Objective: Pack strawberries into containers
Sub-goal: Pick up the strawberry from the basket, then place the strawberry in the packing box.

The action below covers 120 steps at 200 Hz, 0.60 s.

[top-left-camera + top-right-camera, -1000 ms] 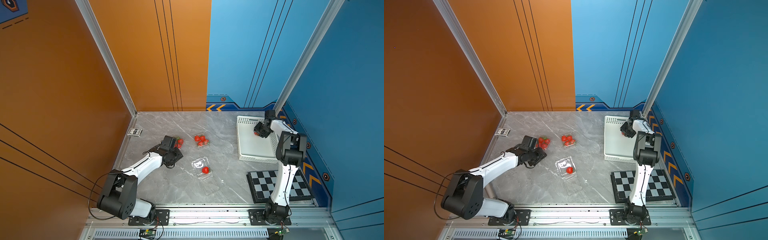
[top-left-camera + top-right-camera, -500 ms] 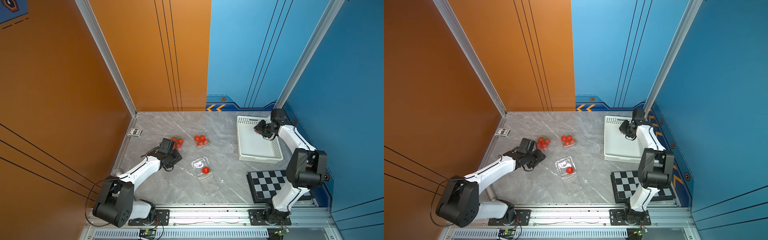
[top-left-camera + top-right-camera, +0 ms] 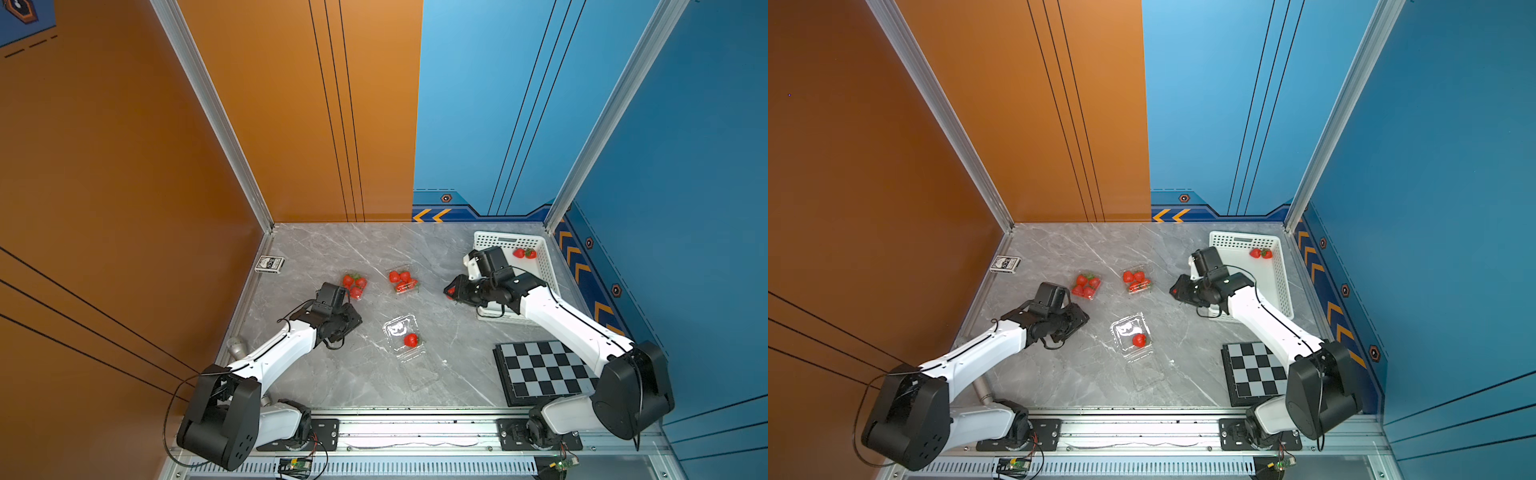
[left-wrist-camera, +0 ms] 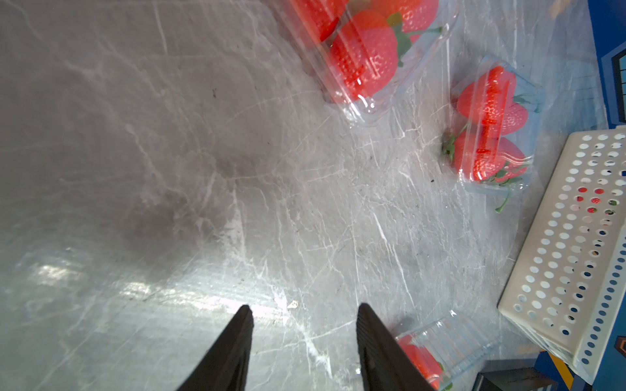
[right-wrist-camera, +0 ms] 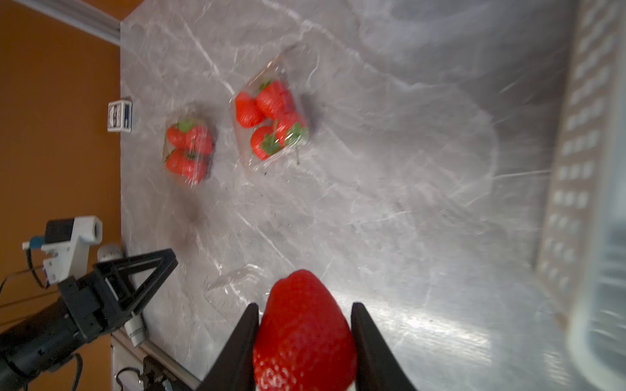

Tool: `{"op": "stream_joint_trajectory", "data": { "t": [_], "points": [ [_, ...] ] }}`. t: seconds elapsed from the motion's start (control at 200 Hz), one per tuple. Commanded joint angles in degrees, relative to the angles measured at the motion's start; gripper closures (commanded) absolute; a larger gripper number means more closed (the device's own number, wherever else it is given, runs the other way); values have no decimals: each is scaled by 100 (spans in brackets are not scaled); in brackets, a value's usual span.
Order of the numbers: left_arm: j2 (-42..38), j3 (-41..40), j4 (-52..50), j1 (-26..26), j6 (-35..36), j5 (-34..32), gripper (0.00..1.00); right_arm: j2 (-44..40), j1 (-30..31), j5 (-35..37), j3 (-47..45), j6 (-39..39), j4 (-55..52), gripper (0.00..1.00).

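Observation:
The open container's far side [image 5: 240, 286] is still empty. My right gripper should move back toward it next, go down over the open container's bare bottom and let go of the red strawberry.
My right gripper [image 5: 305, 304] is shut on a red strawberry [image 5: 305, 335]; in both top views it hangs left of the white basket, above the table [image 3: 451, 291] [image 3: 1177, 289]. My left gripper [image 4: 301, 308] is open with only bare table between its fingers. It hovers low beside the open container [image 3: 401, 332], which holds one strawberry [image 3: 410, 340]. Two closed containers [image 3: 354, 284] [image 3: 402, 280] farther back each hold several strawberries. Two more strawberries [image 3: 524, 252] lie in the basket.
The white perforated basket [image 3: 547, 266] stands at the back right. A checkerboard [image 3: 544, 370] lies at the front right, and a small card box [image 3: 269, 264] sits by the left wall. The open container's lid [image 3: 419, 372] lies flat toward the front.
My right arm has swung out of the basket toward the table's middle, carrying the strawberry. My left gripper has drawn back a little from the left container toward the front.

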Motion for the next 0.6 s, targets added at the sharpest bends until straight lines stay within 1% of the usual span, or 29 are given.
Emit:
{"op": "stream_joint_trajectory", "data": {
  "t": [0.0,0.07,0.105,0.13,0.21,0.385,0.596],
  "points": [
    [-62,-107,-90,2,-7,-27,48,146,697,271,-134,423,319,78],
    [-84,-122,-90,5,8,-17,48,419,1076,363,-85,470,400,78],
    [-104,-143,-90,3,10,-18,48,553,1125,363,-43,480,438,78],
    [-119,-160,-90,0,9,-10,48,670,1363,367,-17,506,468,79],
    [-163,-205,-90,0,25,13,48,950,1588,378,98,520,541,78],
    [-235,-291,-90,18,34,26,48,1501,1834,328,428,468,545,78],
    [-275,-308,7,54,13,97,48,2153,1873,350,940,299,398,78]
  ]
}}
